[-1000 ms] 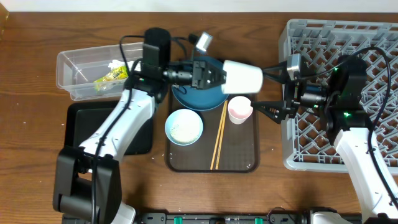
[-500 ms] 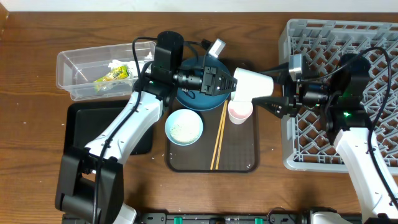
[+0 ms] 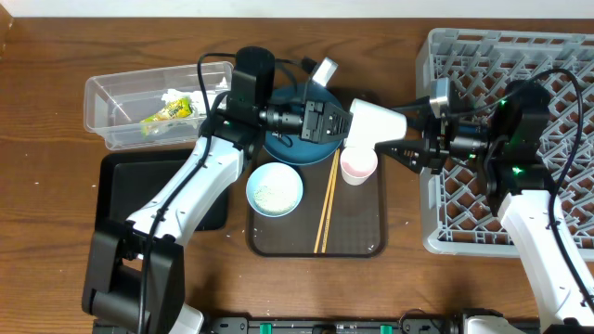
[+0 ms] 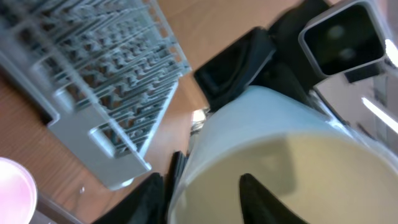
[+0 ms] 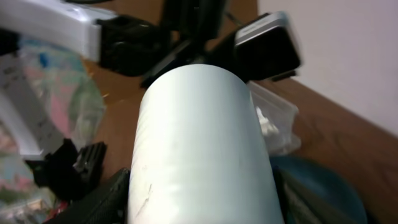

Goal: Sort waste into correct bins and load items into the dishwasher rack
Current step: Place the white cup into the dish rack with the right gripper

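Observation:
I should next swing my right gripper over the grey rack, turn it downward and lower the white cup into the near part of the rack, away from the brown tray, because the rack's slots are empty.
A white cup hangs on its side above the brown tray, between both arms. My left gripper is opening on its rim, one finger inside and one outside. My right gripper has a finger pressed on each side of the cup's body. The cup fills both wrist views. Below it are the dark-blue plate, the pale-blue bowl holding rice grains, the pink cup and the chopsticks. The grey rack stands at the right.
The brown serving tray holds the dishes. A clear tub at the far left holds the yellow-green wrapper and a white tissue. A black tray lies in front of the tub.
My left arm carried the white cup to the right toward my right gripper. My right gripper's fingers came in around the cup's body. In the last half second little moved.

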{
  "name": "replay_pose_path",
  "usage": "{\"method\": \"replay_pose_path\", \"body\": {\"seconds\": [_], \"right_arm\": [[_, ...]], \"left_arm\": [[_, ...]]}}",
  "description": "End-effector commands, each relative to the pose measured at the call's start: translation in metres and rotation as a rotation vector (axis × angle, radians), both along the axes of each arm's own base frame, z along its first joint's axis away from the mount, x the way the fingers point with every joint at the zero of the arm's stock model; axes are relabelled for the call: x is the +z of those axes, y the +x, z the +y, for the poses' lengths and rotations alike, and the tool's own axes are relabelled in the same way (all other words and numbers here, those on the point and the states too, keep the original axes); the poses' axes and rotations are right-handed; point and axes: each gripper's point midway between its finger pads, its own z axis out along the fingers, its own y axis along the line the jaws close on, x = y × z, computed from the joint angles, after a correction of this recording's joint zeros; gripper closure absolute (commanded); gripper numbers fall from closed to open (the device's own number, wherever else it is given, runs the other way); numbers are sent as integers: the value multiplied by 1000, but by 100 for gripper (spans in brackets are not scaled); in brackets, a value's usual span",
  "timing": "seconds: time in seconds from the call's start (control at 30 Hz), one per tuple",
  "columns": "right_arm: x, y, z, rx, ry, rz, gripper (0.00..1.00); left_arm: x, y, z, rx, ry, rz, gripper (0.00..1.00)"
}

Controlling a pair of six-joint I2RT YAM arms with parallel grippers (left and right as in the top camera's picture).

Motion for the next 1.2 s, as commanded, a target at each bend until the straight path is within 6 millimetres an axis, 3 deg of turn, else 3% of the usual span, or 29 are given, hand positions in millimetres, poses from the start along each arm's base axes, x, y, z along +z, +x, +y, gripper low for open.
{"method": "replay_pose_path", "body": {"seconds": [0.0,0.07,0.13,0.2,0.23,0.33,0.47,0.63,0.73,0.83,1.0,1.17], "right_arm": [[-6,18,-2,-115,-15,120,70],[-13,29,-8,-191,-32,162,72],[-25,45,-19,-312,-70,200,78],[-37,58,-32,-430,-115,235,85],[-44,64,-42,-498,-141,255,96],[-53,74,-67,-637,-188,301,99],[-51,80,-106,-795,-233,352,99],[-43,80,-186,-1135,-368,447,99],[-33,65,-244,-1397,-497,490,99],[-25,45,-290,-1615,-578,536,99],[-34,14,-343,-1830,-642,633,99],[-52,-2,-394,-1976,-584,748,99]], "left_arm": [[-28,22,6,137,128,-112,53],[-66,37,23,264,323,-116,52],[-104,50,55,390,564,-126,51],[-121,52,81,454,714,-128,51],[-123,51,92,475,763,-129,51],[-118,48,122,549,863,-129,51],[-99,44,159,657,943,-138,50],[-70,35,184,735,928,-153,50],[-56,32,193,771,912,-170,50],[-48,31,197,790,900,-185,50],[-49,31,196,789,901,-183,50],[-51,29,197,782,909,-171,50]]}}
